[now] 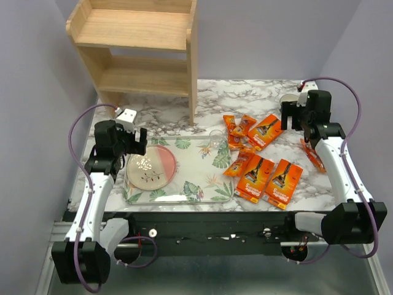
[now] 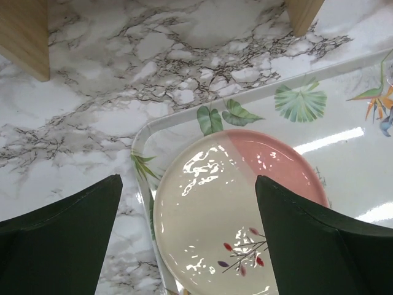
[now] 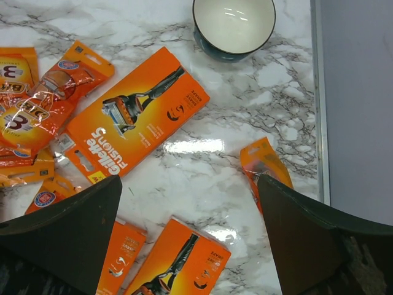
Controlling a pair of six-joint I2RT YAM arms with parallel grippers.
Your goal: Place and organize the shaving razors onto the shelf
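Note:
The leaf-print tray's far corner (image 2: 142, 139) is beside the plate and below the left gripper, with no razor there to grasp, so the left gripper will go down next and close empty above the plate's edge.
The light-wood two-tier shelf (image 1: 144, 55) stands at the back left with both tiers bare; its feet (image 2: 24, 37) show at the top of the left wrist view. Several orange shaving razors lie loose on the right: wide cards (image 1: 264, 132), (image 1: 255, 178), (image 1: 284, 183), narrow blister packs (image 1: 236, 132), and one pack apart (image 1: 313, 155). My right gripper (image 1: 301, 114) (image 3: 188, 178) hangs open over them, above bare marble between a wide card (image 3: 138, 110), a lower card (image 3: 184, 264) and a narrow pack (image 3: 265, 166). My left gripper (image 1: 136, 142) (image 2: 188, 179) is open above the plate, holding nothing.
A leaf-print tray (image 1: 202, 147) (image 2: 144, 132) lies in the middle, carrying a pink-and-cream plate (image 1: 150, 167) (image 2: 227, 203). A dark bowl with a white inside (image 3: 233, 24) (image 1: 287, 98) stands at the back right, close to the table's right edge. Some packs overlap the tray's right rim.

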